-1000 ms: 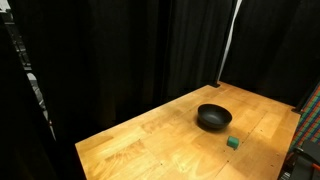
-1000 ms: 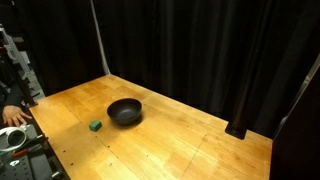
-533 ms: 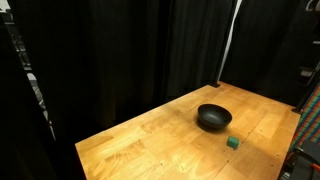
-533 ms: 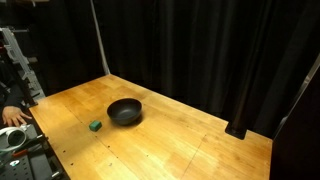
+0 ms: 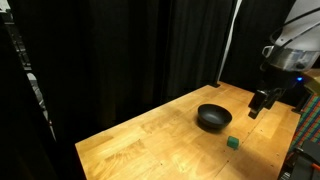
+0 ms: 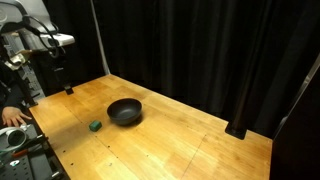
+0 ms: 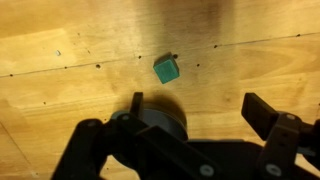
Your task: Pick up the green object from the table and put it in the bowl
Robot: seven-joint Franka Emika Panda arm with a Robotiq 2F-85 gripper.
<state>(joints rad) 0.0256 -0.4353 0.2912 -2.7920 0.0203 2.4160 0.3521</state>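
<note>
I should move my open gripper down and across toward the bowl's side, until its fingers are on both sides of the tiny green block. The block lies well below them on the tabletop.
The tiny green block lies on the light-brown wooden table, just beside the round black bowl. Both also show in an exterior view, the block and the bowl. My gripper hangs in the air, well above the table and off to one side of the bowl and block; it also shows in an exterior view. In the wrist view the gripper is open and empty. There the block lies beyond the fingertips, and the bowl is partly hidden behind the gripper's links.
Black curtains close off the back and sides. A metal pole stands at the table's far corner, also in an exterior view. A person's hand and equipment sit off the table's edge.
The arm and gripper have come into both exterior views; before, neither showed. The block and bowl have not moved.
</note>
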